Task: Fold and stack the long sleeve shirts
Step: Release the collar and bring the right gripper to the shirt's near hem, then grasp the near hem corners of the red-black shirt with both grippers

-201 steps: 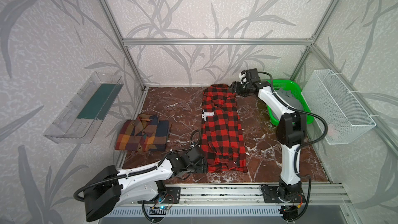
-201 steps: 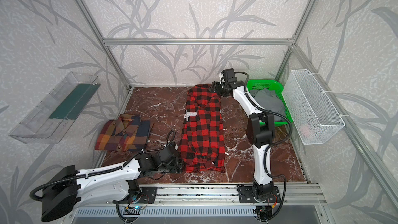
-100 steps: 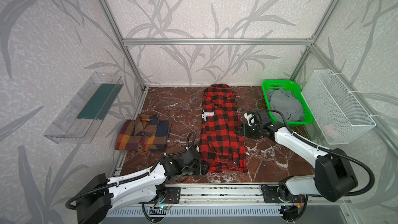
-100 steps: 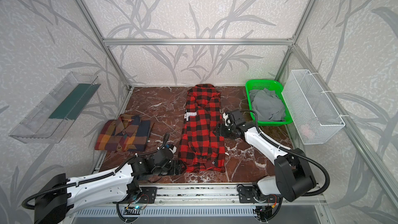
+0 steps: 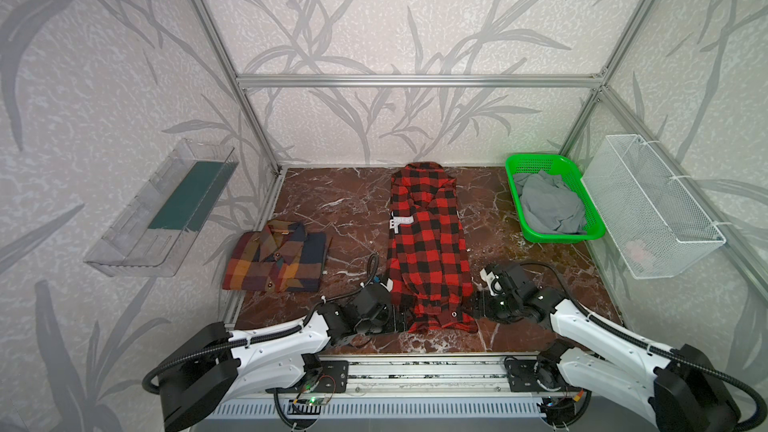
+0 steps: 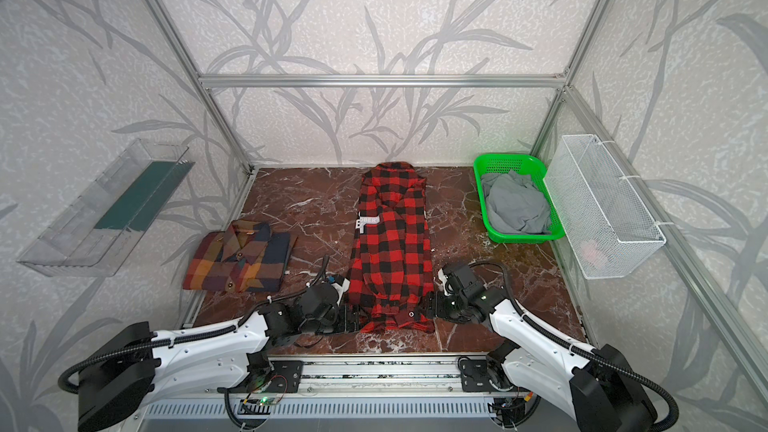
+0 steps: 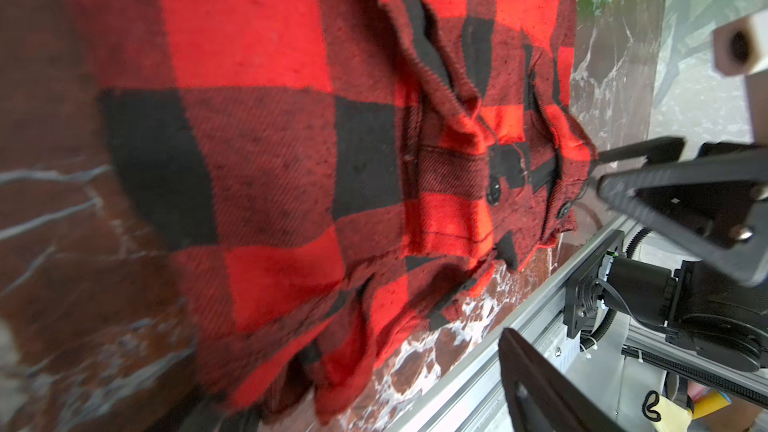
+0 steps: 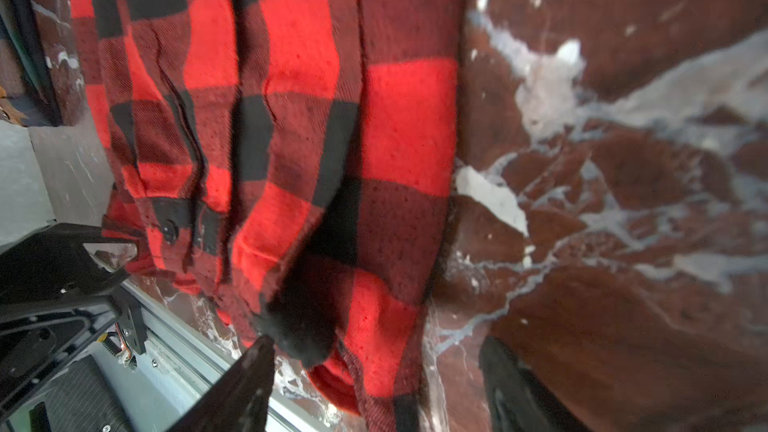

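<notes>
My left gripper is open, and the check shirt's nearer hem corner [image 5: 415, 325] [image 7: 252, 384] lies just beyond its fingers. It will next slide low toward my right gripper and close on that corner.
The red-and-black check long sleeve shirt [image 5: 428, 251] [image 6: 390, 251] lies as a long narrow strip down the middle of the marble table, collar at the back. In both top views the brown plaid shirt [image 5: 276, 257] [image 6: 241, 261] sits folded to its left. My left gripper [image 5: 399, 320] [image 6: 353, 320] is low at the hem's near left corner, open. In the left wrist view the hem [image 7: 270, 139] fills the space between its spread fingers [image 7: 536, 388]. My right gripper [image 5: 478, 309] [image 6: 428, 309] is at the near right corner, open. The hem corner [image 8: 365, 347] lies between its fingers [image 8: 245, 384], unpinched.
At the back right stands a green basket [image 5: 536, 158] holding a grey cloth [image 5: 548, 205]. A white wire basket [image 5: 652, 209] hangs on the right wall, a clear tray [image 5: 162, 209] on the left wall. The aluminium rail [image 5: 415, 367] runs just before the hem.
My right arm has swung from the shirt's collar at the back down to the near right hem corner. My left gripper has stayed by the near left hem, shifting slightly.
</notes>
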`<action>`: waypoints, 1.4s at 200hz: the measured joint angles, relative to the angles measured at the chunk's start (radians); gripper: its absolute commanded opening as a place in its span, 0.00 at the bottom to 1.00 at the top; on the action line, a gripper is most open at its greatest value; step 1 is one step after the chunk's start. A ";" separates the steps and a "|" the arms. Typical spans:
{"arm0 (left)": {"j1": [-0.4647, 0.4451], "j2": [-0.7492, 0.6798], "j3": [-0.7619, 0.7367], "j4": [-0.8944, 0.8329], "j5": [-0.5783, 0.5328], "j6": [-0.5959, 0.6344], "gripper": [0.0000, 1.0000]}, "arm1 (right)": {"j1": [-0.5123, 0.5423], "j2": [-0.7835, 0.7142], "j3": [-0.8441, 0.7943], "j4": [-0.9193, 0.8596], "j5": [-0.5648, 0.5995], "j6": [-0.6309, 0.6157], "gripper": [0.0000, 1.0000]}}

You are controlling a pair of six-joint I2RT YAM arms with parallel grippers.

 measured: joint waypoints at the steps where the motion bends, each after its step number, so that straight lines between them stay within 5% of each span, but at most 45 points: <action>1: 0.000 0.002 0.000 0.002 0.000 0.000 0.87 | 0.001 0.000 -0.001 0.002 0.000 0.002 0.77; 122: 0.008 0.239 0.079 0.209 0.105 -0.013 0.85 | 0.093 -0.042 -0.097 0.225 0.002 0.166 0.72; 217: 0.024 0.336 0.091 0.274 0.156 -0.013 0.43 | 0.113 -0.001 -0.103 0.243 0.007 0.162 0.39; 280: 0.031 0.376 0.105 0.280 0.177 -0.007 0.20 | 0.119 0.001 -0.119 0.257 0.000 0.147 0.27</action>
